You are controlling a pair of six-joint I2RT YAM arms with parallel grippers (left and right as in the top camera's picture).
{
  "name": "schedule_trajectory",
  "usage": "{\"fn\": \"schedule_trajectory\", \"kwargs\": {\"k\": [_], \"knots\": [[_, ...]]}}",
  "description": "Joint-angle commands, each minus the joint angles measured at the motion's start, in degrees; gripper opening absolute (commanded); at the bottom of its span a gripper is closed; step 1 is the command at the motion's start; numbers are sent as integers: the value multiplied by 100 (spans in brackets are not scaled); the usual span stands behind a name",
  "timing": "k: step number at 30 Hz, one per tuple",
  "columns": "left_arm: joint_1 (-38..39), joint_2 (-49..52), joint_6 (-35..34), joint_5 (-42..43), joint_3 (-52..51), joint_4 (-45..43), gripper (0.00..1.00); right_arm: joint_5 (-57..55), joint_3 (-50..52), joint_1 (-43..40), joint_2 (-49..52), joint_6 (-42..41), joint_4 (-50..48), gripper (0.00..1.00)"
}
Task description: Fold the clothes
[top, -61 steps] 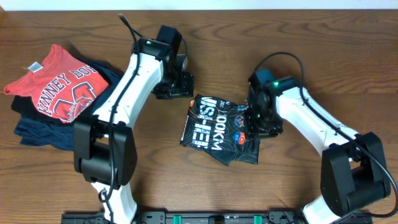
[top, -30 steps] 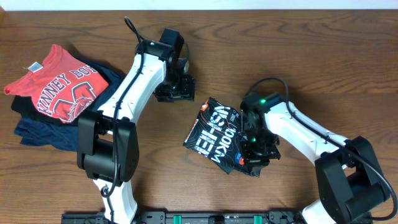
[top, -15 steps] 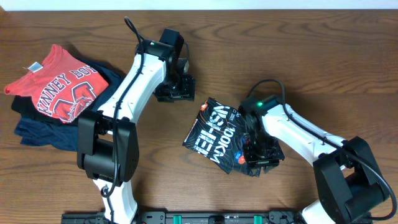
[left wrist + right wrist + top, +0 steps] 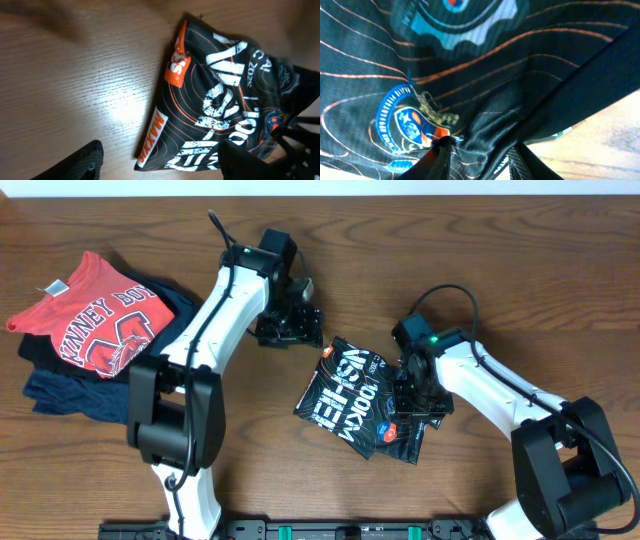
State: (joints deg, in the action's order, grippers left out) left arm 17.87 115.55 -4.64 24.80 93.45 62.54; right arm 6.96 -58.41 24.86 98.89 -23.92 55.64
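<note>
My left gripper moves down and across onto the jersey's edge by the orange tag (image 4: 322,370) (image 4: 172,95) next. That edge lies free below the gripper, to its right in the overhead view.
The black jersey (image 4: 350,402) with orange contour lines and white lettering lies folded in a small bundle at the table's middle. My right gripper (image 4: 411,406) is over its right edge. In the right wrist view its fingers (image 4: 480,156) are apart, with a fold of the jersey (image 4: 470,65) loose between them. My left gripper (image 4: 293,328) hovers just up-left of the bundle, open and empty. In the left wrist view its fingers (image 4: 165,165) are spread wide, with the jersey (image 4: 225,95) and its orange tag ahead.
A red T-shirt (image 4: 95,320) with white letters lies on a navy shirt (image 4: 65,392) at the far left. The table's back edge (image 4: 400,192) runs along the top. Bare wood surrounds the bundle.
My right gripper has moved a little toward the front, having let go of the fabric. My left gripper has shifted slightly right, toward the jersey.
</note>
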Motion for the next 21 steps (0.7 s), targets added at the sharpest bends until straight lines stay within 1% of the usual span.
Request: {"fn": "schedule_trajectory", "kwargs": {"k": [1,5,9,15,21], "knots": [[55,343,476,564,-142,11,76,-232,20,-4,-105,-94,-66,36],[142,553,796,929,-269,-35,77,-420,28,-4,-105,-138,-61,36],[256,638,903,933,-426,-127,78,-422,103,-7,-105,-170,-61,36],[501,673,916,931,-638,-348,78,-417,348,-4,-105,-225,-105,36],[769,688,914,905,-1176,-942,78,-415,522,-7,-105,-223,-101,37]]}}
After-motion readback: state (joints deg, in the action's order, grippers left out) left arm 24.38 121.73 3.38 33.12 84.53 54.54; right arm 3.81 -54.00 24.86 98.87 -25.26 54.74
